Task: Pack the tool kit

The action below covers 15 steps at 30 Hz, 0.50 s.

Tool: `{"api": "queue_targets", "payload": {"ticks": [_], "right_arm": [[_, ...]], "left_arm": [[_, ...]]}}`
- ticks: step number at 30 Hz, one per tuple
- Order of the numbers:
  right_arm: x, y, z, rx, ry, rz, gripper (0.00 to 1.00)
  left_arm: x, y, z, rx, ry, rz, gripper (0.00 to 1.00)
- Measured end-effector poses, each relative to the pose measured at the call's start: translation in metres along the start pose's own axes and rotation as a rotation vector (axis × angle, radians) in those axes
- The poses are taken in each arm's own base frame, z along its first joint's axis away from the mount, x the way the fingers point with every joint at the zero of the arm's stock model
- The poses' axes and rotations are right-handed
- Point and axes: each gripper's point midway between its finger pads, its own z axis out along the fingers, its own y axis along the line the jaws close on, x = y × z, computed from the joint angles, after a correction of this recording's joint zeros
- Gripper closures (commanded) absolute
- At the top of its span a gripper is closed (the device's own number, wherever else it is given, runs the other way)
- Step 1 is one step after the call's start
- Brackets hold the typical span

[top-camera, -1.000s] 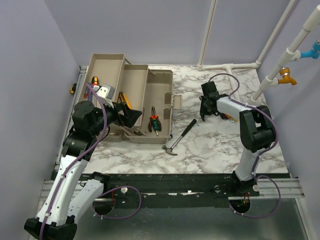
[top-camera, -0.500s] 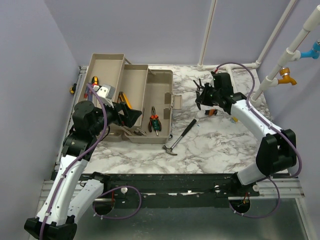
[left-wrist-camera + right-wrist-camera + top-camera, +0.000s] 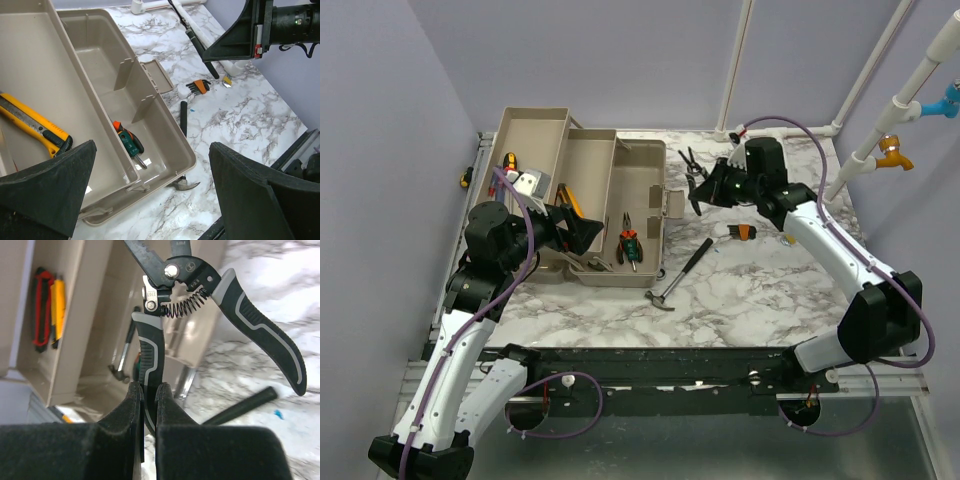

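Note:
The right gripper should next carry the spring pliers (image 3: 180, 285) to the left in the top view and down into the toolbox's main bin, because the bottom of that bin is open beside the orange-and-black pliers.
The beige toolbox (image 3: 645, 160) lies open at the left of the marble table, trays folded out. Orange-and-black pliers (image 3: 628, 243) lie in its main bin, and a yellow utility knife (image 3: 35, 127) in a tray. My right gripper (image 3: 715, 185) is shut on one handle of black-and-grey spring pliers (image 3: 180, 285), held in the air by the box's right edge. My left gripper (image 3: 150, 200) hangs wide open over the box's near side with nothing between its fingers. A hammer (image 3: 680, 272) and a hex key set (image 3: 745, 231) lie on the table.
White pipes (image 3: 735, 70) rise at the back, with orange and blue valves (image 3: 892, 150) at the right. Purple walls close in the left and back. Red-and-yellow tools (image 3: 510, 162) and a grey item (image 3: 530, 183) sit in the far left tray.
My right arm has lifted the black pliers off the table at the right and swung them left toward the toolbox. The left arm has not moved.

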Motion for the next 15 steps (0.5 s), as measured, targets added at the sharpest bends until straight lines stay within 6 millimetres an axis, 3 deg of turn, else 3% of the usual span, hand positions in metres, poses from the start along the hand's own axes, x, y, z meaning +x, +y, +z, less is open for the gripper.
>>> {"api": "queue_targets", "payload": {"ticks": [11, 15], "right_arm": [[0.032, 0.124, 0.032, -0.353, 0.045, 0.061, 0.99], [0.040, 0.144, 0.037, -0.475, 0.042, 0.174, 0.99]], "left_arm": [[-0.001, 0.000, -0.001, -0.004, -0.006, 0.002, 0.01], [-0.002, 0.000, -0.002, -0.005, -0.012, 0.005, 0.02]]}}
